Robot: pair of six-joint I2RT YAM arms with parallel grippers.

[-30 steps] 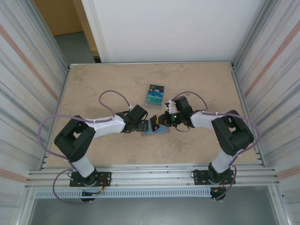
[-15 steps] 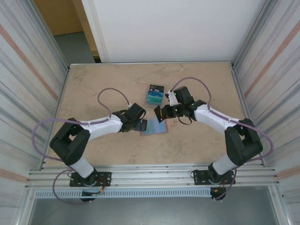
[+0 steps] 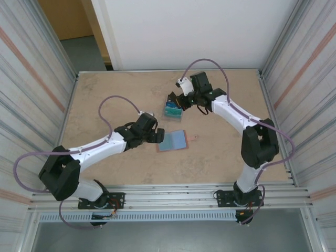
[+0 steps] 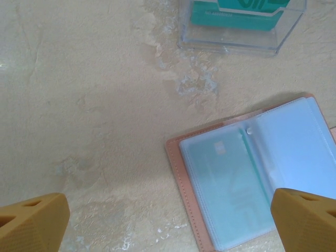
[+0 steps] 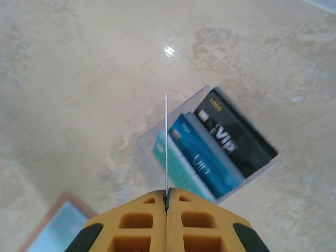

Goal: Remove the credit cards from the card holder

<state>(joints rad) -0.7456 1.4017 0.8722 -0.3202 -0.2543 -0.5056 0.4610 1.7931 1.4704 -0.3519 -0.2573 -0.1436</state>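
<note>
I will next use my right gripper to turn the crooked card toward the line of the black cards standing in the clear box below. Then I will lower it among them and let it go.
The card holder (image 3: 173, 140) lies spread open on the table, salmon-brown rim and blue-grey sleeves up, its tab (image 3: 195, 138) at the right. A teal card (image 4: 231, 181) sits inside its left sleeve (image 4: 210, 157). My left gripper (image 3: 157, 137) is open at the holder's left edge, its fingertips (image 4: 31, 223) wide apart with nothing between them. My right gripper (image 5: 167, 197) is shut on a thin card (image 5: 166, 142) seen edge-on, just above a clear box (image 5: 157, 136) where teal (image 5: 176, 168), blue (image 5: 202, 155) and black (image 5: 233, 134) credit cards stand.
The clear box (image 3: 173, 107) stands at the middle back of the marble-patterned table (image 3: 105, 100), a short way behind the holder. Ribbed metal walls (image 3: 31, 89) close in the left and right sides, and a white panel (image 3: 199, 31) stands at the back.
My right gripper has carried a card from the holder back and up to the clear box. The left arm has risen and stays open; the holder now lies flat and uncovered.
</note>
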